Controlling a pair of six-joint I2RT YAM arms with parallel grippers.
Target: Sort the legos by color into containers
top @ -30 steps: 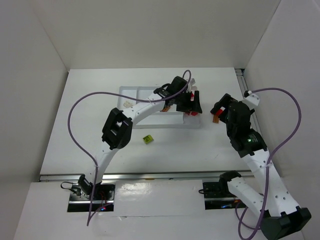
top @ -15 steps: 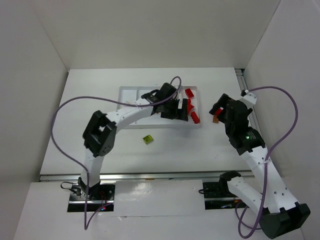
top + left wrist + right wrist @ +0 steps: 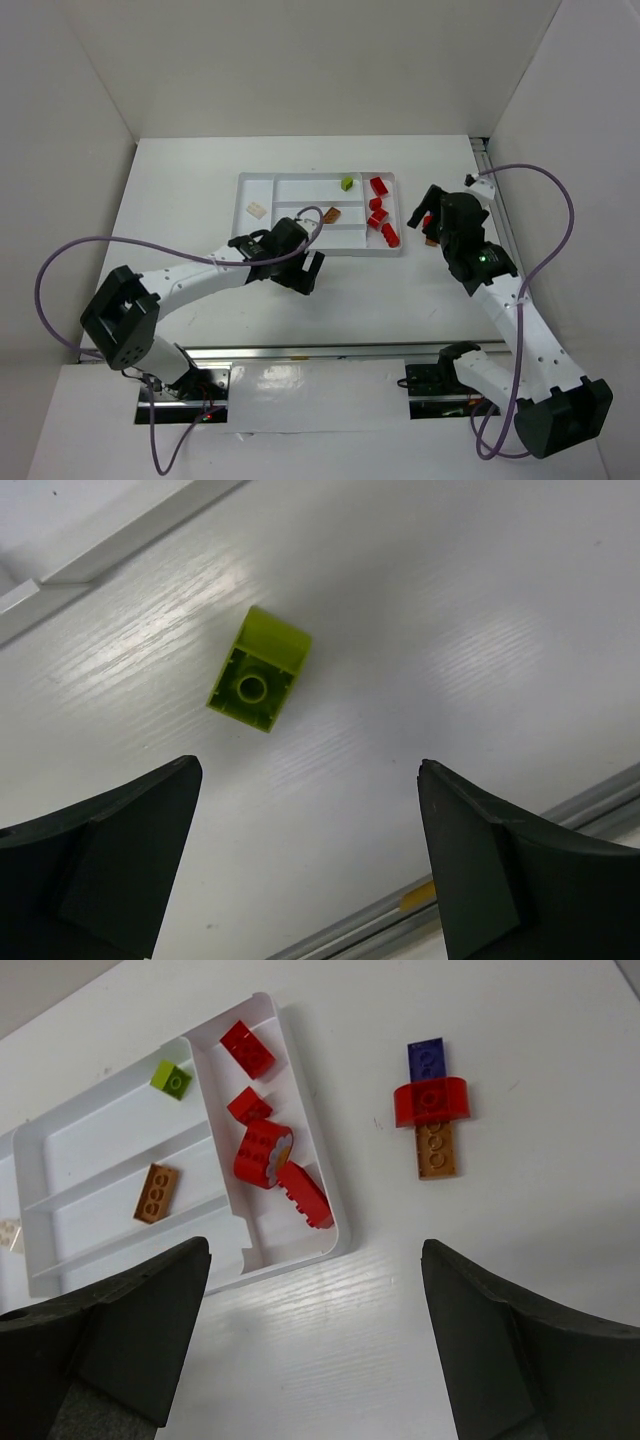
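Observation:
I need to lower my left gripper next, open fingers astride the lime green brick (image 3: 258, 668), and close, as the brick lies below with bare table on both sides.
My left gripper (image 3: 305, 272) hangs open and empty over the table in front of the tray, hiding a loose brick from the top view. In the left wrist view this lime green brick (image 3: 258, 668) lies on its side, just beyond my open gripper (image 3: 310, 860). My right gripper (image 3: 425, 215) is open and empty right of the white tray (image 3: 300, 176). Under it lies a joined blue, red and orange-brown stack (image 3: 432, 1103). The tray (image 3: 298, 1080) holds several red bricks (image 3: 265, 1150) on the right, a lime brick (image 3: 172, 1079), an orange-brown brick (image 3: 155, 1192) and a cream brick (image 3: 257, 209).
White walls close in the table at the back and both sides. A metal rail (image 3: 330, 352) runs along the near edge, and it also shows in the left wrist view (image 3: 560, 815). Purple cables loop over both arms.
My left arm has pulled back from the tray's right compartment to the near table, over the loose lime brick. The right gripper has shifted slightly toward the back.

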